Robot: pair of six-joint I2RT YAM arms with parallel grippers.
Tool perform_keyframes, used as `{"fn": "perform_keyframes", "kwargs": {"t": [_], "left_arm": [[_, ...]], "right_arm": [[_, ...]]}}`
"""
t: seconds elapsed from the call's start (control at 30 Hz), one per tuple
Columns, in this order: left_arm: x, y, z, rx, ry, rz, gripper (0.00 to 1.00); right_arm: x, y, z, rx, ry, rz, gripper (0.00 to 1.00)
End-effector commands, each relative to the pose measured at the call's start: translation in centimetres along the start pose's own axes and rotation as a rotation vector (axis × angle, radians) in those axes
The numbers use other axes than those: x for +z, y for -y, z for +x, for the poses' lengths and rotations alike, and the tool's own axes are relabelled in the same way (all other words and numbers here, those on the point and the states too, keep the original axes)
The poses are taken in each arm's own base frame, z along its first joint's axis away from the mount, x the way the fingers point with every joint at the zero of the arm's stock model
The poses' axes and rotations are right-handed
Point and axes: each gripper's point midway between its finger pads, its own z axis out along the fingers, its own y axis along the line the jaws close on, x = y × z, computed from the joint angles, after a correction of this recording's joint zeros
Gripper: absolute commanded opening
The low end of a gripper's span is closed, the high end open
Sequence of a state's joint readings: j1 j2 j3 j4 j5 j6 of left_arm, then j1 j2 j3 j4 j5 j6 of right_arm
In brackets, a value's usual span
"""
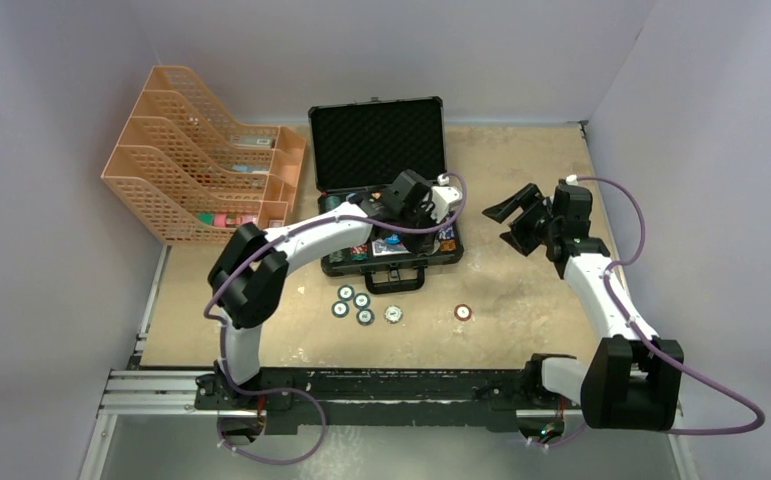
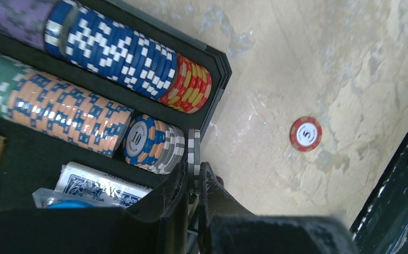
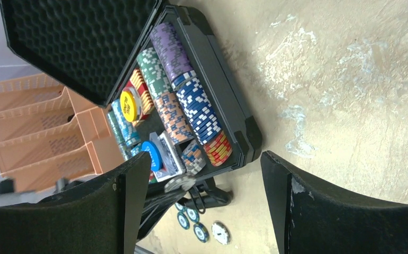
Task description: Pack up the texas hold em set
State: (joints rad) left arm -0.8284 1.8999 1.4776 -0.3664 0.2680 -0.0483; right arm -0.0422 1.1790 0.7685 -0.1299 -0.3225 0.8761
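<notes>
My left gripper lowers the grey-white chip edge-on against the grey end of the short stack (image 1: 435, 249) next, then releases it, because matching chips already stand there.
The black case (image 1: 376, 110) lies open at the back middle of the table, its tray filled with rows of chips (image 2: 122, 53) and a blue-white card deck (image 2: 101, 184). My left gripper (image 2: 193, 172) is shut on a grey-white chip (image 2: 193, 150), held edge-on at the tray's front right corner beside a short grey and blue-orange stack (image 2: 151, 144). In the top view the left gripper (image 1: 439, 222) hangs over the case's right end. My right gripper (image 1: 516, 215) is open and empty, in the air right of the case (image 3: 228, 90).
Loose chips lie on the table in front of the case: several dark green ones (image 1: 353, 303), a white one (image 1: 393, 314) and a red one (image 1: 462, 312), the last also in the left wrist view (image 2: 305, 134). An orange mesh file organiser (image 1: 196, 160) stands at the back left.
</notes>
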Motion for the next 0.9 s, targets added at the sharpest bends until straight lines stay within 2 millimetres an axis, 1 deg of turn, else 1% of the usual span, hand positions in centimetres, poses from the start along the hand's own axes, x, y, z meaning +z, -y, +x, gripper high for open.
{"fn": "perform_keyframes", "kwargs": {"t": [0.0,0.13,0.3,0.4,0.57,0.63,0.83,0.87], "left_arm": [[-0.3,0.9,-0.3,0.075,-0.069,0.059,0.0],[0.1,-0.1,0.3,0.087,-0.12,0.014,0.0],[0.3,-1.8,-0.1,0.086,-0.113,-0.082,0.0],[0.2,-2.9,0.1,0.089,-0.123,-0.142,0.0],[0.9,-3.9,0.5,0.085,-0.151,-0.188,0.0],[1.2,-4.0,0.3,0.081,-0.16,-0.191,0.01],[1.2,-3.8,-0.3,0.077,-0.148,-0.188,0.29],[1.1,-3.8,-0.5,0.075,-0.144,-0.189,0.32]], "right_arm": [[-0.4,-1.2,0.0,-0.039,-0.011,-0.069,0.78],[-0.7,-1.3,-0.1,-0.054,-0.011,-0.07,0.77],[-0.9,-1.5,0.0,-0.062,-0.011,-0.078,0.76],[-0.9,-1.3,0.2,-0.063,-0.014,-0.077,0.76],[-1.0,-1.2,0.4,-0.069,-0.017,-0.082,0.76],[-1.0,-1.2,0.6,-0.07,-0.019,-0.086,0.76],[-1.1,-0.9,1.2,-0.07,-0.04,-0.095,0.76],[-1.2,-1.0,1.3,-0.072,-0.041,-0.098,0.76]]}}
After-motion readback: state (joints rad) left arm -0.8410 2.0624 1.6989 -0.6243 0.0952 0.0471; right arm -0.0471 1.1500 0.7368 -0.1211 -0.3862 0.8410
